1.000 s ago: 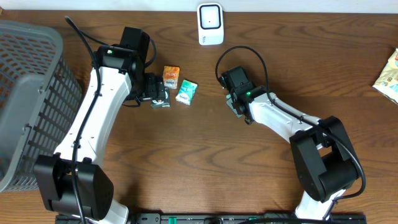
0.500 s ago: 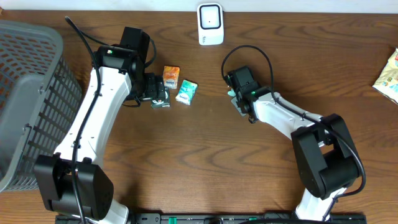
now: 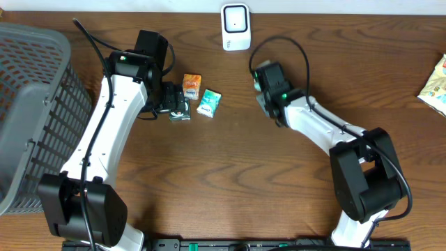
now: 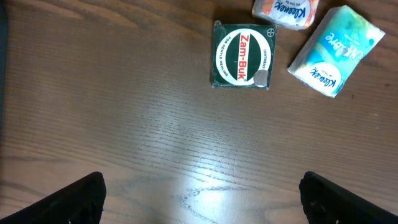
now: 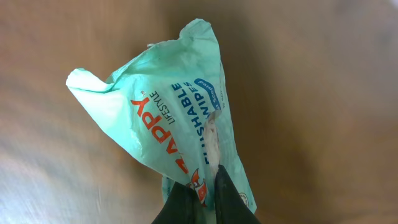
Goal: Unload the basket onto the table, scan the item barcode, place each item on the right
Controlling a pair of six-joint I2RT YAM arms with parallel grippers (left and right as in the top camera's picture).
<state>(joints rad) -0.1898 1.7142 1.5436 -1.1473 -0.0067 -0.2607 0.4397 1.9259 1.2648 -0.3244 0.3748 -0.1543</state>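
The wood is bare beside the printed pouch. My right gripper will next carry the wipes packet outward over the white barcode scanner [image 3: 235,26], then across to let it go on that bare spot.
A mint-green packet of flushable wipes [image 5: 180,118] hangs crumpled in the right wrist view, off the table. My right gripper [image 5: 208,194] is shut on its lower edge, the two black fingers pinching the film. In the overhead view that gripper sits just below and right of the white barcode scanner [image 3: 235,26] at the table's far edge. No barcode shows on the packet's visible face. My left gripper [image 4: 202,199] stands wide open over bare wood, just short of a green Zam-Buk box [image 4: 242,55].
An orange Kleenex pack [image 3: 191,84] and a teal Kleenex pack [image 3: 208,102] lie beside the Zam-Buk box [image 3: 180,115]. A grey mesh basket [image 3: 35,104] fills the left side. A printed pouch [image 3: 435,84] lies at the right edge.
My right gripper has closed on the wipes packet and carried it away from me, up toward the scanner. The left arm has not moved.
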